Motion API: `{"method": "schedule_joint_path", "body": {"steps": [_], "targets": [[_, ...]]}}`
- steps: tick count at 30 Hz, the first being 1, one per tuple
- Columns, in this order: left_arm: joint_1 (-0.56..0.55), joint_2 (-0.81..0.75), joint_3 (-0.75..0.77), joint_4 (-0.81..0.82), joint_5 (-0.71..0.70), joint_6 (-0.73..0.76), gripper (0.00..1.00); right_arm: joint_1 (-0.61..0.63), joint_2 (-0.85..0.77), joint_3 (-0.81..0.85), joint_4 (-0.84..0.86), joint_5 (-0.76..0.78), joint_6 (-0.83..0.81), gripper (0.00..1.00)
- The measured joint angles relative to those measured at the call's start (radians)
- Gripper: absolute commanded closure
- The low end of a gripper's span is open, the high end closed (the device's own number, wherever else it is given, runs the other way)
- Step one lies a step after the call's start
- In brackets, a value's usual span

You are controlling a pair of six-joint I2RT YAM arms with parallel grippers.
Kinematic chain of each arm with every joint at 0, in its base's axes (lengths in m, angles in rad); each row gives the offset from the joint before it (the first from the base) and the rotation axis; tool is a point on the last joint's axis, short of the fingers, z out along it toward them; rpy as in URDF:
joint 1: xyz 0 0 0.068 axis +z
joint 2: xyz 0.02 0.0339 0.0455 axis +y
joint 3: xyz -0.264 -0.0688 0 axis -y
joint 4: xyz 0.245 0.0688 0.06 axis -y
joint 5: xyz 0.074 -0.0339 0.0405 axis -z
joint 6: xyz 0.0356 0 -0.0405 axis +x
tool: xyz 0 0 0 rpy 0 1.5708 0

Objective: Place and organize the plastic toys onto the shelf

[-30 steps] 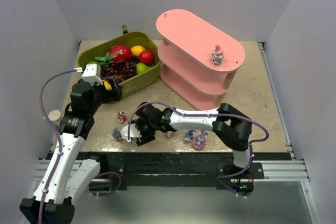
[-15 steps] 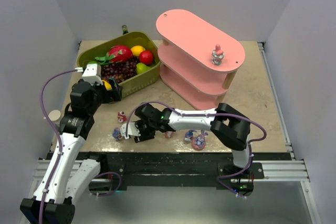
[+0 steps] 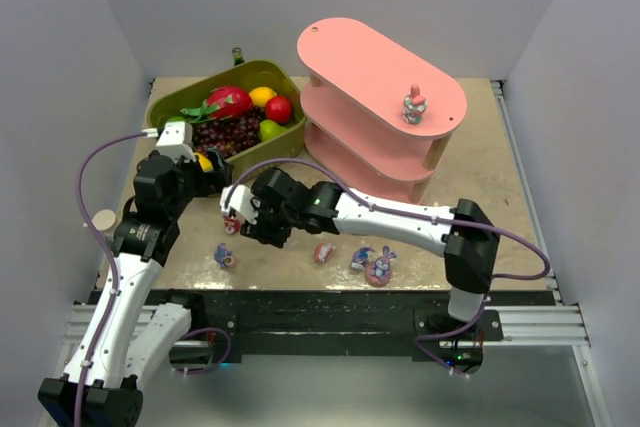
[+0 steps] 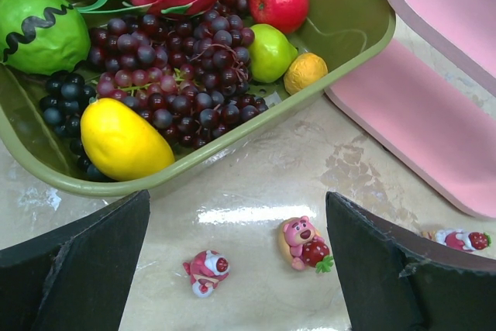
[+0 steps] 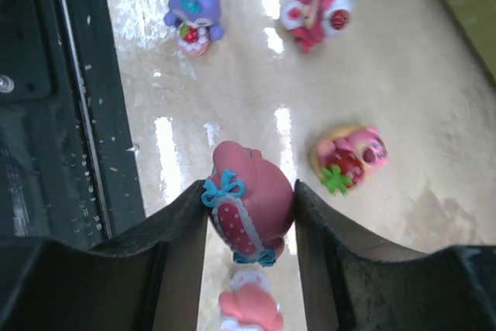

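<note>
I need to lift my right gripper up and outward next, over the top board's bare end by the basket and clear of the small toy, and then let go.
My right gripper is shut on a pink toy with blue bows and holds it above the table, just in front of the basket. Under it lie a purple bunny toy, a red-and-pink toy, a pink bear with a strawberry and a pink-white toy. My left gripper is open and empty above the red-and-pink toy and the bear. The pink three-tier shelf stands at the back right with one small toy on its top board. More toys lie near the front edge.
An olive-green basket holding grapes, a lemon, an apple and other plastic fruit stands at the back left, close beside the shelf. The table's black front edge lies right by the toys. Another small toy lies in front of the shelf's bottom board.
My right arm has risen almost straight up, lifting the pink toy off the table. The left arm has not moved.
</note>
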Motion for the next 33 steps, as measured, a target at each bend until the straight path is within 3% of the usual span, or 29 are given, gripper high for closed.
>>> {"method": "schedule_joint_path", "body": {"steps": [11, 22, 33], "targets": [[0.000, -0.005, 0.000, 0.000, -0.001, 0.000, 0.01, -0.016, -0.046, 0.393, -0.353, 0.293, 0.287, 1.00], [0.000, -0.007, 0.000, 0.000, 0.006, 0.000, 0.00, -0.245, 0.015, 0.909, -0.627, 0.520, 0.334, 1.00], [0.000, -0.002, 0.000, 0.000, 0.026, 0.000, 0.01, -0.281, 0.004, 0.953, -0.657, 0.645, 0.286, 1.00]]}}
